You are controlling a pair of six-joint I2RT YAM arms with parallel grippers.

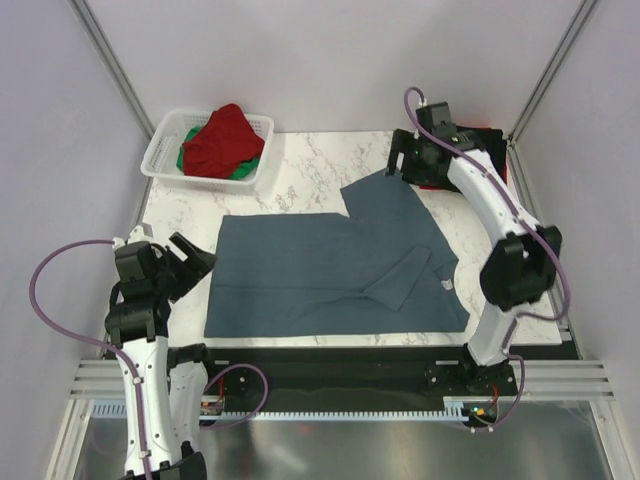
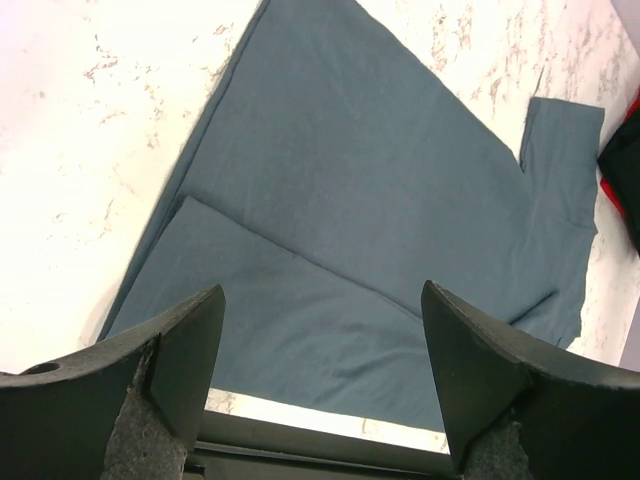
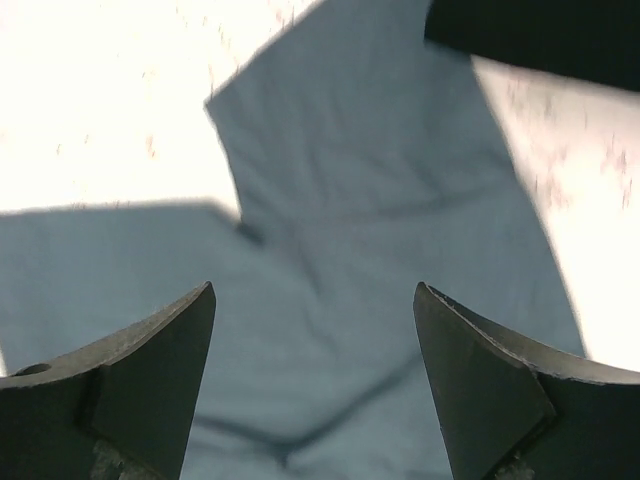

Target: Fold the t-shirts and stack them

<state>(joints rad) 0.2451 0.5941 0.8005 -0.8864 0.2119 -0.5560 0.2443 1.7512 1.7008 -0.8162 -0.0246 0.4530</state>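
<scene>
The far sleeve still sticks out from the shirt's body, so my right gripper moves down and outward onto the outer end of the far sleeve next.
A slate blue-grey t-shirt lies spread on the marble table, its near sleeve folded in and its far sleeve sticking out. A small white neck label shows at its right end. My left gripper is open and empty just off the shirt's left edge; its wrist view looks over the shirt. My right gripper is open and empty above the far sleeve; its wrist view shows the shirt below. A red shirt and a green one lie in the basket.
A white lattice basket stands at the back left. Black and red fabric lies at the back right behind my right arm and shows at the edge of the left wrist view. A dark shape crosses the right wrist view's top.
</scene>
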